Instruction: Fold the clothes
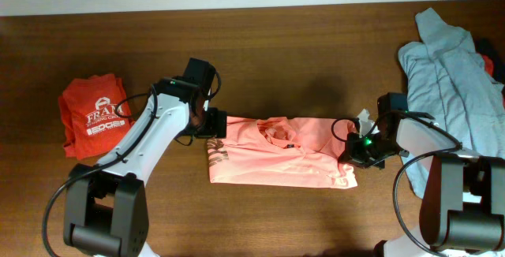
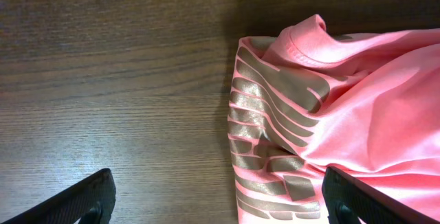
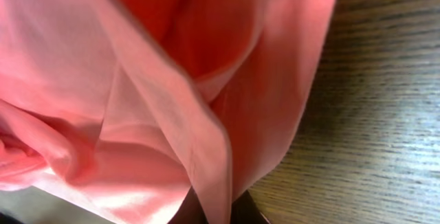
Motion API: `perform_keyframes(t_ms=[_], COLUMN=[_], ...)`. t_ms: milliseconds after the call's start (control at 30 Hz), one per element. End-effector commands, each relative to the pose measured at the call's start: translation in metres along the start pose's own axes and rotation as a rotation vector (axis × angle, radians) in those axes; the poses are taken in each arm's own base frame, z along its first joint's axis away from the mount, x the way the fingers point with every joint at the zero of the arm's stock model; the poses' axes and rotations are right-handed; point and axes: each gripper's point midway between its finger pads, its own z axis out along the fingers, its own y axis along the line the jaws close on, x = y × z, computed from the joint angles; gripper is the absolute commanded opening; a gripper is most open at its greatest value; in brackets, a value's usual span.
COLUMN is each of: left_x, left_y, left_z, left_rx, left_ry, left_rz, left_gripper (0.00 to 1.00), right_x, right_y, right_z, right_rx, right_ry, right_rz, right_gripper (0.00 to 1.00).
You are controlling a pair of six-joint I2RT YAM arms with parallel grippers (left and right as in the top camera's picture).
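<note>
I will move my right gripper to the left in the overhead view, over the top's striped end [image 1: 218, 153], and release the fold, as the top is still a long piece of cloth.
The clothes [image 1: 276, 150] are a salmon-pink top lying as a long flat strip across the middle of the table. Metallic gold stripes show on its left end [image 2: 275, 128]. My left gripper [image 1: 215, 123] hovers at that left end and is open. In the left wrist view its gripper [image 2: 220, 200] has one finger [image 2: 86, 200] over bare wood and the other over pink cloth. My right gripper [image 1: 357, 148] is at the top's right end. In the right wrist view it [image 3: 220, 214] is shut on a raised fold of the pink fabric [image 3: 137, 80].
A darker red shirt with white print [image 1: 95, 115] lies folded at the left. A pale grey-blue garment [image 1: 454, 68] is heaped at the back right, beside the right arm. The brown wooden table [image 1: 276, 52] runs on behind the top.
</note>
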Motion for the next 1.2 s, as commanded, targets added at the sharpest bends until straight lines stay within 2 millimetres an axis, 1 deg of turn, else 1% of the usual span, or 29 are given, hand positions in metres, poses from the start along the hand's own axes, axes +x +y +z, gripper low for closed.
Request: perform_keyframes(t_ms=[0,67,100,167,200,267,367,400,467,500,533,567,633,700,767,867,900,933,1033,1100,1167], left_x=[0.002,0.004,0.005,0.005,0.005,0.005,0.006,0.006,0.007,0.007,0.007,0.006,0.006,0.006,0.006,0.008,0.008,0.009,0.008,0.008,0.008], left_y=[0.001,0.002,0.003,0.003,0.003,0.003,0.003,0.003,0.004,0.006,0.008,0.01,0.012,0.014,0.019,0.028,0.034,0.039,0.048,0.053,0.053], left_z=[-0.003,-0.003,-0.003,-0.003,-0.003,-0.003,-0.003,-0.003,-0.003,-0.003,-0.003,-0.003,-0.003,-0.003,-0.003,-0.003,-0.003,-0.003,-0.003,-0.003,-0.003], left_rx=[-0.013,-0.016,-0.018,-0.017,-0.017,-0.018,-0.018,-0.018,-0.022,-0.039,-0.05,-0.062,-0.067,-0.07,-0.074,-0.083,-0.086,-0.088,-0.091,-0.093,-0.094], left_ry=[-0.004,0.005,0.01,0.011,0.011,0.011,0.012,0.013,0.017,0.015,0.013,0.01,0.009,0.012,0.018,0.03,0.037,0.042,0.045,0.049,0.05], left_rz=[0.01,0.011,0.011,0.011,0.011,0.011,0.011,0.011,0.011,0.011,0.012,0.012,0.011,0.005,-0.008,-0.031,-0.048,-0.063,-0.088,-0.102,-0.101], left_gripper=[0.96,0.95,0.96,0.95,0.95,0.96,0.96,0.95,0.96,0.96,0.97,0.97,0.97,0.97,0.97,0.97,0.97,0.97,0.97,0.97,0.97], right_x=[-0.003,-0.015,-0.024,-0.034,-0.04,-0.046,-0.048,-0.047,-0.044,-0.04,-0.038,-0.032,-0.026,-0.017,-0.013,-0.008,-0.004,0.0,0.007,0.013,0.019], right_y=[-0.013,-0.028,-0.034,-0.032,-0.027,-0.012,0.017,0.036,0.06,0.082,0.092,0.11,0.13,0.157,0.175,0.189,0.198,0.203,0.21,0.213,0.216], right_z=[0.001,-0.023,-0.044,-0.071,-0.087,-0.107,-0.123,-0.126,-0.124,-0.12,-0.116,-0.108,-0.098,-0.086,-0.078,-0.07,-0.064,-0.059,-0.043,-0.028,-0.012], right_rx=[0.064,0.135,0.16,0.171,0.177,0.18,0.183,0.183,0.183,0.18,0.179,0.176,0.171,0.159,0.159,0.183,0.177,0.175,0.18,0.189,0.193], right_ry=[0.01,-0.019,-0.043,-0.071,-0.083,-0.09,-0.08,-0.071,-0.062,-0.054,-0.048,-0.041,-0.033,-0.034,-0.047,-0.067,-0.064,-0.056,-0.024,0.01,0.05], right_rz=[0.022,0.061,0.086,0.087,0.064,0.02,-0.057,-0.107,-0.172,-0.226,-0.253,-0.305,-0.37,-0.466,-0.536,-0.574,-0.607,-0.627,-0.659,-0.68,-0.695], right_gripper=[0.04,0.04,0.04,0.04,0.04,0.04,0.04,0.04,0.04,0.04,0.04,0.04,0.04,0.04,0.04,0.03,0.04,0.04,0.04,0.04,0.04])
